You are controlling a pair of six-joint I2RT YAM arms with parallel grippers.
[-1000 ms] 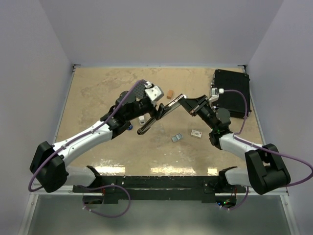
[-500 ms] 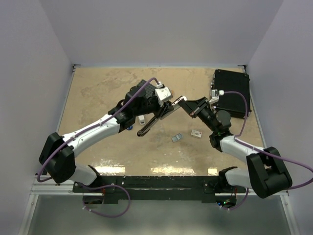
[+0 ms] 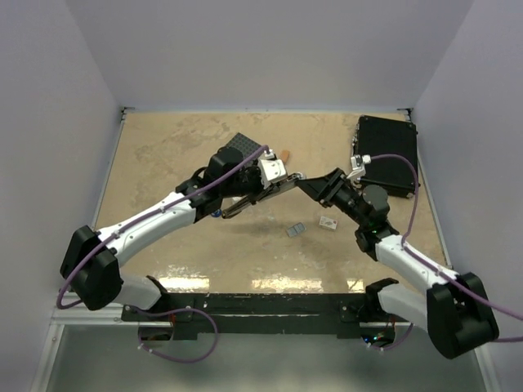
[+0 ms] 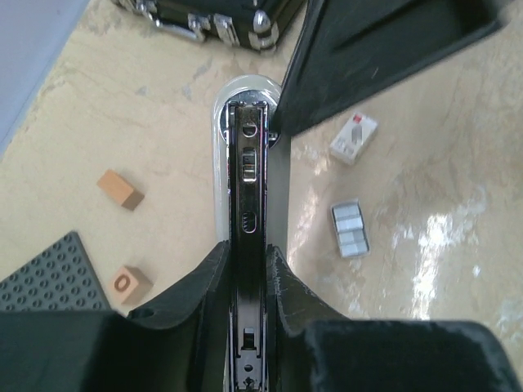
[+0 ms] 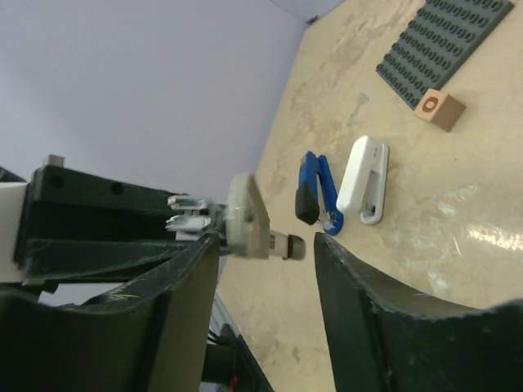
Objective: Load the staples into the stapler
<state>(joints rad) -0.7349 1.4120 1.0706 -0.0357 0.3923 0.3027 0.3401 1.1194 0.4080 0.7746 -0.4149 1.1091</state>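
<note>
The clear part of the near tabletop is below and back from my left gripper. My left gripper should move back and down to release the stapler there.
A black and chrome stapler (image 3: 260,193) hangs above the table, clamped lengthwise in my left gripper (image 3: 249,194). In the left wrist view the stapler (image 4: 247,163) runs straight out between the shut fingers of the left gripper (image 4: 247,251). My right gripper (image 3: 306,181) is open around the stapler's far tip (image 5: 255,227), which sits close to its left finger (image 5: 176,278); the right gripper (image 5: 265,245) is not closed on it. The staples lie on the table: a small white box (image 3: 328,222) (image 4: 354,137) and a grey tray piece (image 3: 296,230) (image 4: 350,229).
A black case (image 3: 391,153) sits at the back right. A grey studded plate (image 3: 239,144) (image 5: 448,39) and orange blocks (image 4: 120,189) (image 4: 131,283) (image 5: 439,110) lie behind the left arm. A blue stapler (image 5: 315,192) and a white stapler (image 5: 364,178) lie beneath it.
The left arm has swung inward and turned the stapler more level. The right arm has stretched out and stays at the stapler's far tip.
</note>
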